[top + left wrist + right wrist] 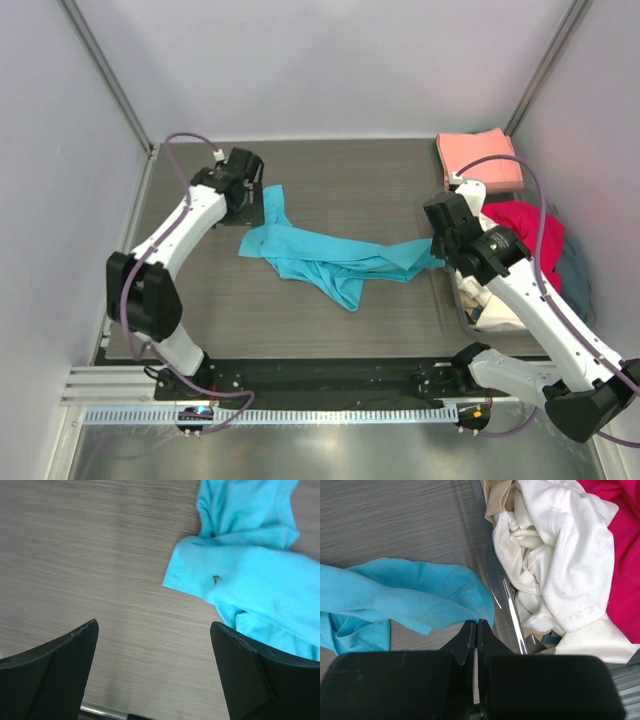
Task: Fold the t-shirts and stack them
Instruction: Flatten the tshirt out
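Note:
The shirt's pointed corner (243,250) (171,580) beside the small dark mark sticks out over bare table, away from the bunched folds. My left gripper needs to move down onto it next.
A turquoise t-shirt (330,255) lies crumpled and stretched across the middle of the table. My right gripper (476,622) is shut on the shirt's right edge (420,595), next to the clear bin. My left gripper (155,630) is open and empty, hovering over bare table just left of the shirt's far-left end (250,575), which bears a small dark mark. A folded salmon-pink shirt (480,158) lies at the back right. Red (535,235), cream (560,555) and grey-blue (578,280) shirts sit bunched in the bin.
A clear plastic bin (497,580) holding the loose shirts stands at the right, its rim right beside my right gripper. Enclosure walls stand close at the left, back and right. A metal rail (270,412) runs along the near edge.

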Robot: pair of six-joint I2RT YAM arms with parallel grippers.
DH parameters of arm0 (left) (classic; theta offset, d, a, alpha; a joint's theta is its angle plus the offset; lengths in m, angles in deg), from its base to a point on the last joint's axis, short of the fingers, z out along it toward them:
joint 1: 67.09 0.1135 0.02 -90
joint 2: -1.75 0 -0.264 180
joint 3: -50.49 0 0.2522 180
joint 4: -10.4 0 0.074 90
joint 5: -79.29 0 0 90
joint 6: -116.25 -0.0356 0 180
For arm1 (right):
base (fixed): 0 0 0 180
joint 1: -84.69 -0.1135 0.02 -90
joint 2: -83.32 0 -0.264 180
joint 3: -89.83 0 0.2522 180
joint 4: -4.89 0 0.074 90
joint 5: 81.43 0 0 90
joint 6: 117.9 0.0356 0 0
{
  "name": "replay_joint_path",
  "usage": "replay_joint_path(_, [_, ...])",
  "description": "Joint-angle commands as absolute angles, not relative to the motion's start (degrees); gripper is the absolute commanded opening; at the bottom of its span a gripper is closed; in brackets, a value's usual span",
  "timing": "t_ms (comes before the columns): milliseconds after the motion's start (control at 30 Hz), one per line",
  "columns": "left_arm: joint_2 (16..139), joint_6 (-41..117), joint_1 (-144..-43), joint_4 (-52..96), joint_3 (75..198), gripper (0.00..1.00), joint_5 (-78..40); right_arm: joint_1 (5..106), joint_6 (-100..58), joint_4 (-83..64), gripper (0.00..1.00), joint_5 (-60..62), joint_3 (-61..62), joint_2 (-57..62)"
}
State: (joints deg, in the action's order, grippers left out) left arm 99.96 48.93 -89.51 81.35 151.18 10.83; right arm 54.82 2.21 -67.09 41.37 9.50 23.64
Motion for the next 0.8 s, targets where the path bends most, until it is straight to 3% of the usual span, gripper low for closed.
replay_joint_path(0, [91.1, 58.1, -87.7, 72.3, 144.4, 0.93, 10.5, 55.1, 2.3, -65.0, 0.01, 41.3, 9.7, 23.3])
replay_joint_path(200, [85.5, 68.1, -82.6, 53.5, 121.1, 0.83, 0.7, 55.0, 1.3, -62.6, 0.01, 38.8, 11.1, 22.3])
replay_joint_path(500, [92.1, 73.4, -77.9, 41.9, 116.8, 0.76, -2.7, 55.1, -0.6, -58.4, 0.01, 34.4, 11.9, 21.4])
replay_joint_path(633, [95.7, 74.3, -77.1, 38.0, 116.2, 0.64, -5.3, 55.1, -1.1, -57.4, 0.01, 34.0, 13.0, 21.0])
replay_joint_path(767, [97.1, 75.0, -77.0, 36.5, 115.3, 0.59, -6.5, 55.1, -1.4, -57.1, 0.01, 34.8, 13.7, 20.5])
